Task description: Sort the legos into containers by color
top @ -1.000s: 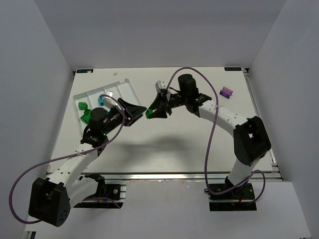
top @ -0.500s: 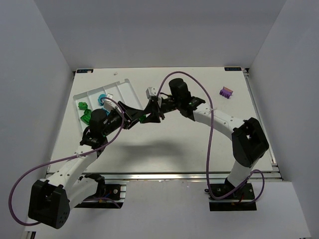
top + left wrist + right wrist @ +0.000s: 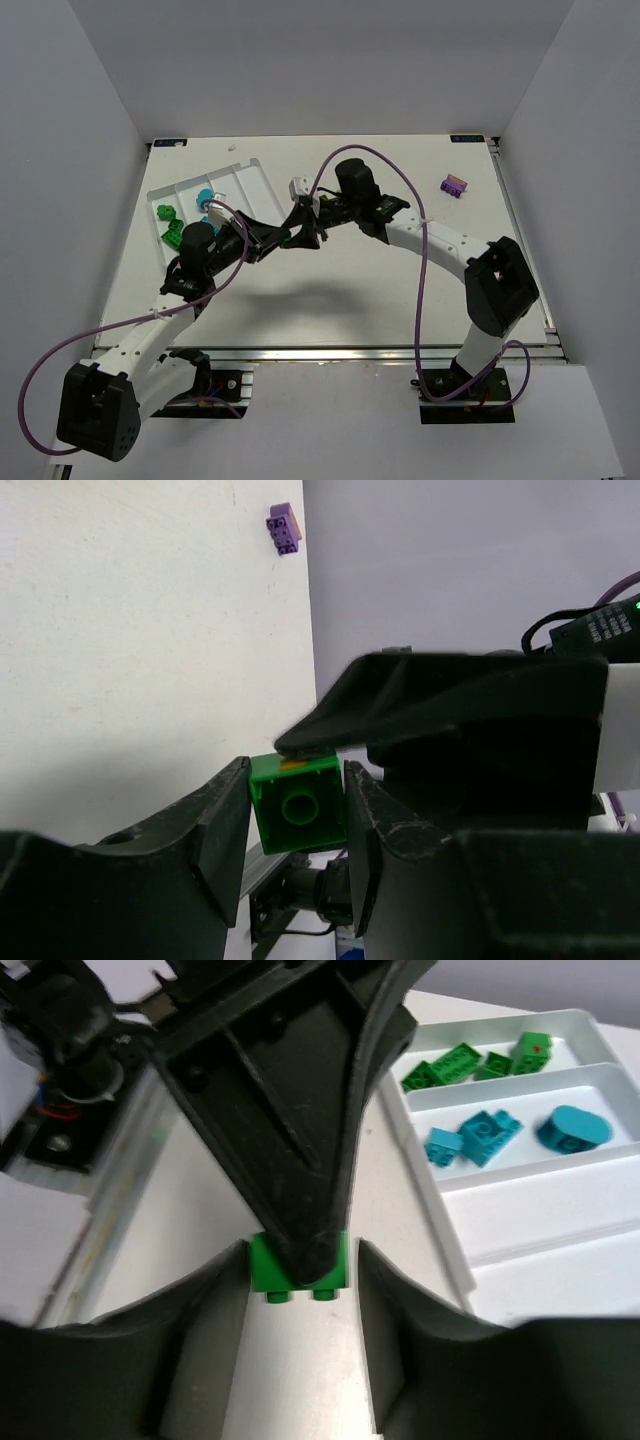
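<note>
I need to swing my left gripper to the container of green legos, lower it and let go of the matching lego, because the container is below and to the left of my gripper in the top view.
A green lego (image 3: 286, 239) hangs above the table's middle between both grippers. My right gripper (image 3: 300, 1280) is opening around it, its sides clear of the brick (image 3: 262, 1265). My left gripper (image 3: 297, 805) is on the other side, and its jaws press the same green lego (image 3: 300, 810) on two faces. One left finger (image 3: 290, 1110) covers the brick's middle in the right wrist view. The white tray (image 3: 520, 1260) holds several green legos (image 3: 470, 1060) in one container and cyan ones (image 3: 480, 1135) in the neighbouring container.
A purple brick (image 3: 455, 185) lies alone near the table's far right, and the left wrist view shows this purple brick (image 3: 284, 528) too. The tray (image 3: 240, 180) sits at the far left. Purple cables loop over both arms.
The right gripper carried the green lego leftward and the left gripper stayed almost still, waiting for it. The left jaws narrowed from wide apart onto the brick.
</note>
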